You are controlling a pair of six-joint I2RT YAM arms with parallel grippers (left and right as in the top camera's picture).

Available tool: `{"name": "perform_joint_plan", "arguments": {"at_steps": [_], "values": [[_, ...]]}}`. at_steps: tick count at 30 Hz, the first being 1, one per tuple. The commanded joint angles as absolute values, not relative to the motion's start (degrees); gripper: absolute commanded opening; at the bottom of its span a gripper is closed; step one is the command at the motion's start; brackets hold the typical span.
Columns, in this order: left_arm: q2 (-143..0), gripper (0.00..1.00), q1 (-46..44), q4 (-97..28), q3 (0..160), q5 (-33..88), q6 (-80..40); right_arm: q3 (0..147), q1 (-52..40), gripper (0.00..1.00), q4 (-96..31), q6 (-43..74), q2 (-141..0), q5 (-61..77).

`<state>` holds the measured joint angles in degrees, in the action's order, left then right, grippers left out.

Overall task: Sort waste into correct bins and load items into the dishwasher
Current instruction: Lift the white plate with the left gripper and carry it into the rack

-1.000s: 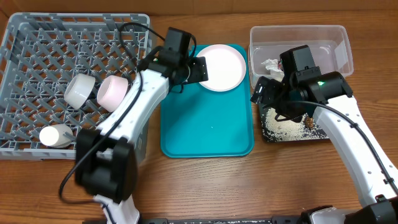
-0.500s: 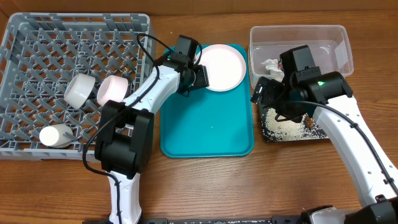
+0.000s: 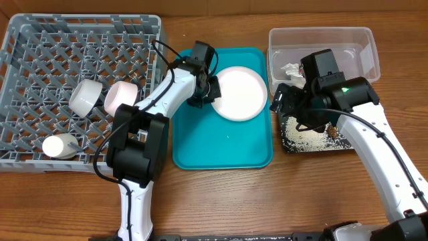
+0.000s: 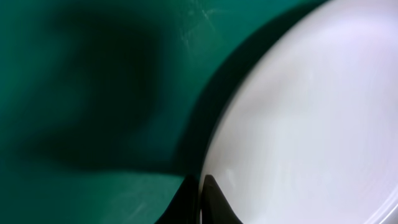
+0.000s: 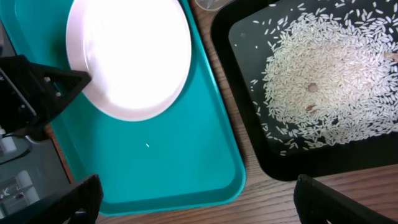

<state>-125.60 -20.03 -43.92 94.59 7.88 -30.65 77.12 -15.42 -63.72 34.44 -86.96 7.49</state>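
My left gripper will swing up over the side of the dish rack and tip the plate (image 3: 239, 93) upright and down into the rack's slots beyond the pink bowl, because those slots are empty.
A round white plate (image 3: 239, 93) (image 4: 311, 112) (image 5: 130, 56) lies on the teal tray (image 3: 224, 144). My left gripper (image 3: 212, 91) (image 4: 202, 202) is shut on the plate's left rim, one finger above it and one below. In the grey dish rack (image 3: 40, 40) lie a whitish bowl (image 3: 85, 96), a pink bowl (image 3: 120, 98) and a white cup (image 3: 59, 146). Loose rice (image 3: 306, 139) (image 5: 323, 74) covers the black tray (image 5: 373, 158). A white paper scrap (image 3: 291, 69) sits in the clear tub (image 3: 354, 37). My right gripper (image 3: 284, 100) (image 5: 205, 205) hangs open and holds nothing, between the teal tray and the black tray.
The teal tray (image 5: 186, 155) has bare room in its front half. Bare wooden table (image 3: 267, 201) runs along the front. The rack's right wall (image 3: 159, 47) stands close to the left arm. A small brown lump (image 3: 332, 134) lies among the rice.
My left gripper has shut on the plate's rim, and the plate has slid toward the front of the teal tray. The right arm has stayed where it was.
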Motion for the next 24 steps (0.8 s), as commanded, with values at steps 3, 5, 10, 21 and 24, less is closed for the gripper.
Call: {"name": "perform_joint_plan", "arguments": {"at_steps": [3,5,10,21,24], "values": [[-125.89,0.04,-19.07,-52.82,106.02,5.17,-24.16,77.21,-15.46,1.00,-63.55,34.09,-86.15,7.60],[-125.12,0.04,-18.79,-58.00,111.42,0.97,-24.18,77.21,-15.46,1.00,-63.55,34.11,-86.15,7.60],[-122.52,0.04,-18.33,-69.17,123.46,-10.37,-22.20,77.21,-15.46,1.00,-63.75,34.11,-86.15,7.60],[-111.96,0.04,-18.35,-82.85,132.03,-40.51,-22.31,77.21,-15.46,1.00,-63.48,34.11,-86.15,7.57],[-110.39,0.04,-18.35,-85.56,132.03,-50.92,-22.28,77.21,-15.46,1.00,-63.48,34.11,-86.15,7.60]]}}
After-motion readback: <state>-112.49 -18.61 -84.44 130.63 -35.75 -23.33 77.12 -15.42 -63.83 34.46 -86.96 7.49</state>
